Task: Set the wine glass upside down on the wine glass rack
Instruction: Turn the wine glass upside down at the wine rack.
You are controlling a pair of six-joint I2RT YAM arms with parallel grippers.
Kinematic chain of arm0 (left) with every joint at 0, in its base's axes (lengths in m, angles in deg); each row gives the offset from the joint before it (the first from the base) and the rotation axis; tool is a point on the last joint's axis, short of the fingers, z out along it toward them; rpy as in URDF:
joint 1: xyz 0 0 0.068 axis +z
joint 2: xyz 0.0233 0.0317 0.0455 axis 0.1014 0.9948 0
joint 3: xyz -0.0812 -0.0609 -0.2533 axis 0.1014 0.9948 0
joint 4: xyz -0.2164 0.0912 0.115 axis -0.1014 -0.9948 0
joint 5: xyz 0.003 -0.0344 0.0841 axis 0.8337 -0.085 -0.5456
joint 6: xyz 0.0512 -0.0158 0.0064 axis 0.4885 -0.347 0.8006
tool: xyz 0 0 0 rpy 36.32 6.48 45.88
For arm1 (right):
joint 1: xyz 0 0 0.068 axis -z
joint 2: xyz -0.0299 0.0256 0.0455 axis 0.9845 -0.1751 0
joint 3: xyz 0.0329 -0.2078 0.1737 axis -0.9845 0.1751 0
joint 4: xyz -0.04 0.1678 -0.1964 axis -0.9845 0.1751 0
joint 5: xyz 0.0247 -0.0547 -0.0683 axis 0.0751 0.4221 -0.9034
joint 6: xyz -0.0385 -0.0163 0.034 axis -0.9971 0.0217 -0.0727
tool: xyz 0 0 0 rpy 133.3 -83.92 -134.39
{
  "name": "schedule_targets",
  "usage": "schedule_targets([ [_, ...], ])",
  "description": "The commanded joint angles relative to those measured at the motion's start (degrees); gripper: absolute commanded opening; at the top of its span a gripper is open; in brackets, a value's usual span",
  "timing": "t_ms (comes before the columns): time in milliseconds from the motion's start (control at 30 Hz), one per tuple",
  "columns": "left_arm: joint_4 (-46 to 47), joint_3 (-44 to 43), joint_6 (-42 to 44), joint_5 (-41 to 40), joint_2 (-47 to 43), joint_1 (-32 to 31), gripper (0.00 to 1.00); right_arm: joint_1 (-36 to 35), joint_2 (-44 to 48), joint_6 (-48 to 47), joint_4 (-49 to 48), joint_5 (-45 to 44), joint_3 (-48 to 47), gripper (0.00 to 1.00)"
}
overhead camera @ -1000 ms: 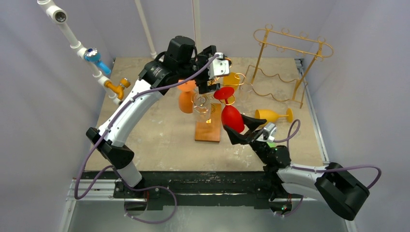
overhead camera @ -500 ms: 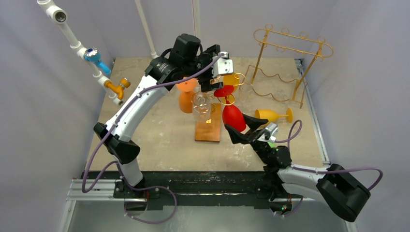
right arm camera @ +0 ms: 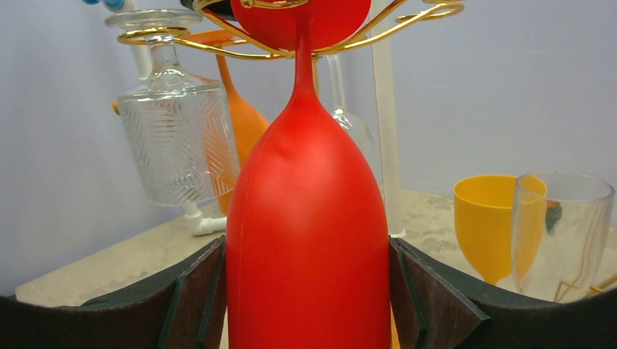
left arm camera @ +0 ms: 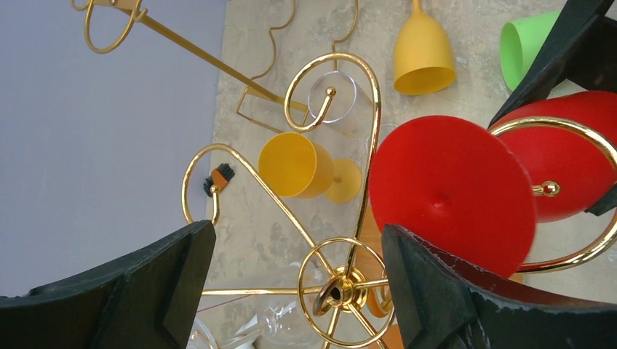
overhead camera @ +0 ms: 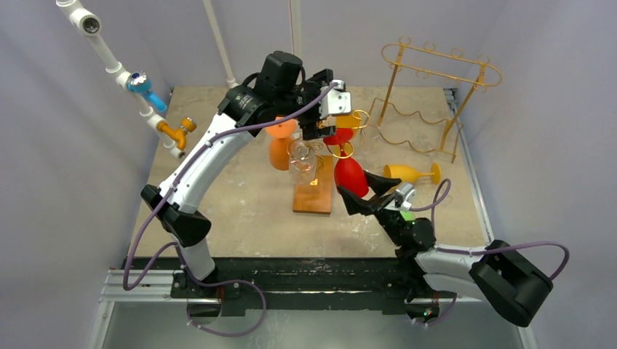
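The wine glass's red foot is already above the gold ring, so I will move my right gripper a little toward the middle of the rack, take the wine glass's bowl [right arm camera: 309, 233] along, and let it go.
The red wine glass [overhead camera: 348, 174] hangs upside down; its stem passes through a gold ring of the wine glass rack [overhead camera: 313, 195], which stands on a wooden base. Its foot [left arm camera: 451, 193] rests on the ring from above. My right gripper [overhead camera: 354, 190] holds the bowl [right arm camera: 309, 233], with both fingers against its sides. My left gripper [overhead camera: 318, 131] is open and empty above the rack. Its fingers straddle the gold hub [left arm camera: 342, 291] without touching it, next to the red foot.
A clear patterned glass [right arm camera: 174, 138] and an orange glass [overhead camera: 280, 149] hang on the same rack. A yellow cup [left arm camera: 298, 163], a clear tumbler [right arm camera: 560, 233], a lying yellow glass [overhead camera: 411, 173] and a green cup [left arm camera: 524, 43] stand nearby. A gold bottle rack [overhead camera: 429, 94] is back right.
My left arm shifted a little to the right over the rack. The red glass and my right gripper moved slightly away from me; the grip is unchanged.
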Motion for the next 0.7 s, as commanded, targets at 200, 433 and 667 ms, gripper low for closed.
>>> schedule_targets([
  [200,-0.7,-1.8,-1.0,2.7,-2.9,-0.6,0.91,0.2,-3.4,0.0,-18.0,1.0,-4.1,0.59],
  [433,3.9,-1.5,-3.3,1.4,-3.9,-0.6,0.93,0.4,-3.1,-0.1,-17.9,1.9,-4.6,0.59],
  [667,1.1,-1.7,-4.3,4.6,-3.9,-0.6,0.93,0.5,-5.1,0.4,-17.7,1.0,-5.9,0.71],
])
